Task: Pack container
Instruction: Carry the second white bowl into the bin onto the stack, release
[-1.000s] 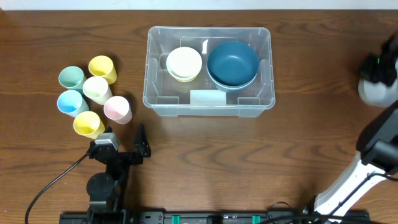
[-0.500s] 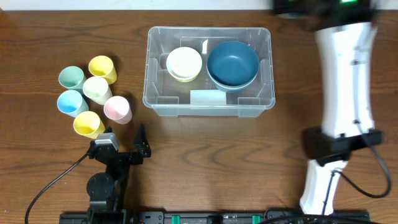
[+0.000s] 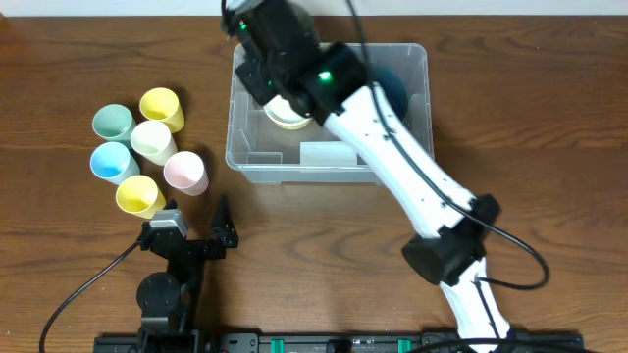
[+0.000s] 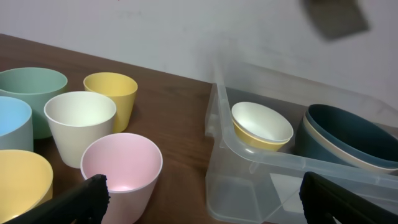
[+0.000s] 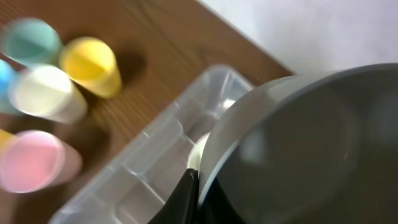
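Note:
The robot's right hand should next go down into the container and then put the white bowl on the cream bowl.
The container is a clear plastic bin at the table's far middle; it also shows in the left wrist view and the right wrist view. Inside it sit a cream bowl on the left and a blue bowl on the right, both partly hidden by my right arm. My right gripper is shut on the rim of a white bowl and hangs over the container's left part. My left gripper is open and empty, low near the front left.
Several pastel cups stand in a cluster left of the container: pink, cream, two yellow, green and blue. The pink cup is just ahead of my left gripper.
My right arm has swung from the far right edge across the back of the table to above the container's left part, carrying a white bowl. The left arm has not moved.

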Motion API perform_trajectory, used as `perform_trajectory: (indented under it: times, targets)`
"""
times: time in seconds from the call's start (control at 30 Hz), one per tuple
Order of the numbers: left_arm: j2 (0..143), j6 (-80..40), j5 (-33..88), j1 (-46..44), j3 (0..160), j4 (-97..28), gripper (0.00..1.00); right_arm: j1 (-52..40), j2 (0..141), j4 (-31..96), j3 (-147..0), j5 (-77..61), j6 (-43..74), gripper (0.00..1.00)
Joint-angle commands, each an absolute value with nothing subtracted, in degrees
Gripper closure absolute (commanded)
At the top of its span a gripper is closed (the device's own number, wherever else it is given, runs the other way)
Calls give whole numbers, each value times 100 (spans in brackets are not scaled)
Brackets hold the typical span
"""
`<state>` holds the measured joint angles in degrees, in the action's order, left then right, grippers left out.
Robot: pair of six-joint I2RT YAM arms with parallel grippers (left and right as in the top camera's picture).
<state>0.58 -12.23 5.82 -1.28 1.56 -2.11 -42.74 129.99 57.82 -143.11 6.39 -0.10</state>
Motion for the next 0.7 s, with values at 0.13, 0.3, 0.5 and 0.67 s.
perform_trajectory:
  times: [0.13, 0.3, 0.5, 0.67]
  targets:
    - [25, -1216, 646, -137, 25, -351, 2, -4152, 13677, 5765, -14160, 698, -95, 98]
    - [25, -1214, 646, -137, 25, -351, 2, -4154, 14055, 5642, -14160, 652, -95, 98]
    - [25, -1216, 646, -137, 25, -351, 2, -4141, 14505, 5328, -14160, 558, -119, 98]
    - [25, -1214, 646, -137, 25, -351, 2, -4101, 14800, 5140, -14160, 558, -115, 99]
